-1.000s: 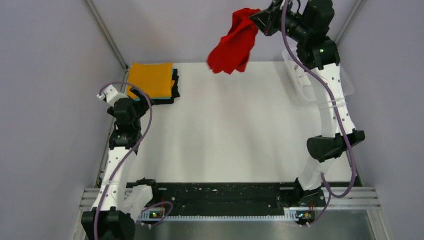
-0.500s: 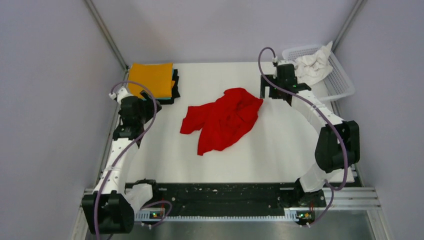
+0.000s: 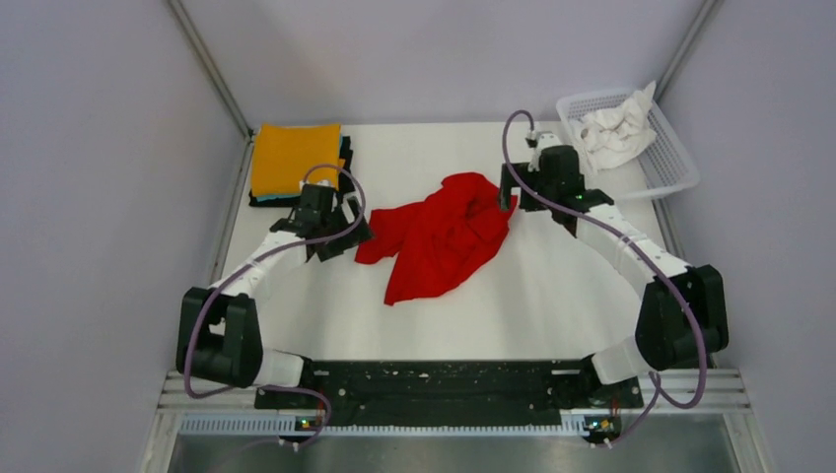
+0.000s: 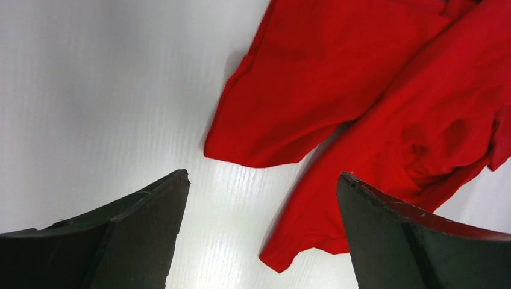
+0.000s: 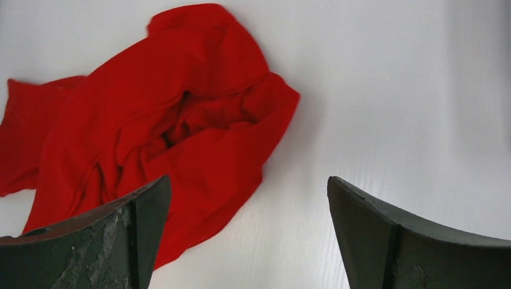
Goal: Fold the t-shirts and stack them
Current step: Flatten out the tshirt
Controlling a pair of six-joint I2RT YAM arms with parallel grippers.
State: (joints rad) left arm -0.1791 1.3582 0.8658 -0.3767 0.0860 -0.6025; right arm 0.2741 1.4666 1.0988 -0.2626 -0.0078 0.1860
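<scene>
Next, my right gripper moves back and to the left in the top view, down onto the red t-shirt's near corner [image 3: 392,296], because it juts onto bare table.
A crumpled bright red t-shirt [image 3: 442,236] lies in the middle of the white table [image 3: 552,286], held by nothing. My left gripper [image 3: 352,233] stands open at the shirt's left edge; in the left wrist view the left gripper [image 4: 262,176] has the red t-shirt's [image 4: 337,78] sleeve hem just ahead of its fingers. My right gripper [image 3: 507,193] is open at the shirt's back right corner; in the right wrist view the right gripper [image 5: 248,180] hovers over bare table beside the red t-shirt [image 5: 169,108]. A folded stack with an orange t-shirt [image 3: 293,158] on top sits back left.
A white mesh basket [image 3: 680,168] at the back right corner holds a crumpled white t-shirt [image 3: 611,130]. Teal and black edges [image 3: 345,172] show under the orange shirt. Grey walls enclose the table on three sides.
The right gripper opened and let go of the red t-shirt, which fell from high up onto the table. The right arm came down behind it. The left arm swung right to the shirt's left edge.
</scene>
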